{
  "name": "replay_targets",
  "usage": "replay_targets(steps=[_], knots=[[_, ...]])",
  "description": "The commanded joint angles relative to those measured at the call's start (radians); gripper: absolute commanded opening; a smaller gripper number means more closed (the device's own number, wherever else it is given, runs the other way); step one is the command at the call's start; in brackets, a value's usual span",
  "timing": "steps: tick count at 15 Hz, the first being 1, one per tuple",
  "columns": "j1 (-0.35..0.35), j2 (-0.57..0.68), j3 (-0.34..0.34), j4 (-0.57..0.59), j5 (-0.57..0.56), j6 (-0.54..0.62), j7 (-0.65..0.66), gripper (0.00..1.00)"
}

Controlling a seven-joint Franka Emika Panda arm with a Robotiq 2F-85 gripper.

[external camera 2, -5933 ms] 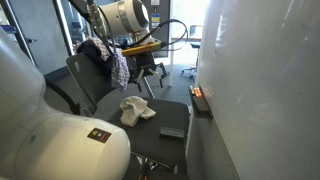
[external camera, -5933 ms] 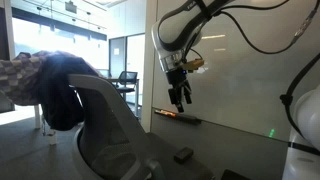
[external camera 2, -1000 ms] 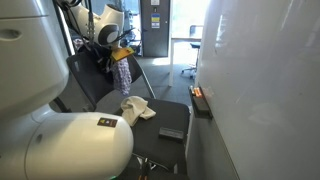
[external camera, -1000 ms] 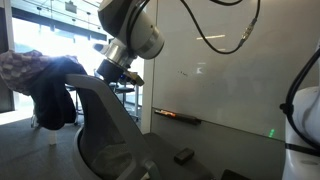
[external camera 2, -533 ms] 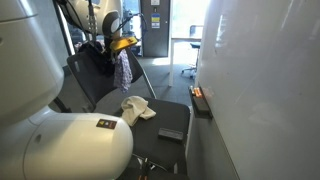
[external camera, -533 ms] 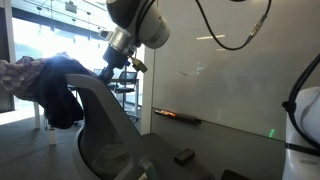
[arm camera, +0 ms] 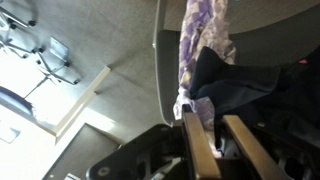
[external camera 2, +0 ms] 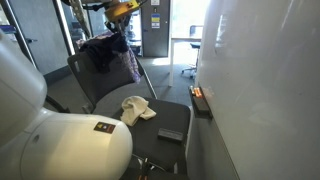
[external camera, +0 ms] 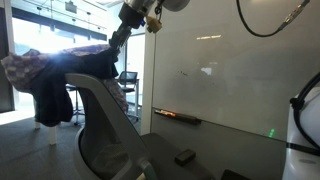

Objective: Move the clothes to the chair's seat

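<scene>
The clothes [external camera 2: 104, 50] still hang over the chair back. My gripper will move up and toward the whiteboard, then down over the chair's seat [external camera 2: 154, 118] to let go of them.
The clothes [external camera: 60, 70] are a dark bundle with a plaid piece, draped over the top of the grey chair back [external camera: 105, 115]. My gripper [external camera: 113, 41] is shut on their near end and holds it up, so dark fabric stretches from the chair back up to the fingers. In an exterior view the clothes [external camera 2: 104, 50] still lie over the chair back, with only the gripped end pulled up and the plaid piece dangling beside it. The wrist view shows the two fingers [arm camera: 196, 150] clamped on dark and plaid cloth [arm camera: 235, 85]. The chair's seat [external camera 2: 160, 118] lies below.
A crumpled white cloth [external camera 2: 136, 108] and a small black object [external camera 2: 172, 133] lie on the seat. A whiteboard wall [external camera: 230, 70] with a marker tray [external camera 2: 200, 100] stands close beside the chair. Small office chairs [external camera: 126, 80] and a glass partition are behind.
The gripper closed on the clothes at the chair back, then rose. One end of the bundle has lifted with it and the fabric now stretches upward.
</scene>
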Motion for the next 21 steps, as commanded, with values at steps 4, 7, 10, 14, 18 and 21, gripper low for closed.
replay_targets(steps=[4, 7, 10, 14, 18, 21], knots=[[-0.143, -0.135, 0.053, 0.031, -0.325, -0.118, 0.319, 0.02], [-0.198, -0.183, 0.092, 0.044, -0.449, -0.22, 0.437, 0.02], [-0.212, -0.212, 0.119, 0.057, -0.52, -0.333, 0.515, 0.02], [-0.156, -0.2, 0.104, 0.059, -0.493, -0.472, 0.489, 0.02], [-0.071, -0.141, 0.036, -0.04, -0.398, -0.452, 0.426, 0.02], [-0.046, -0.093, -0.066, -0.188, -0.318, -0.31, 0.34, 0.02]])
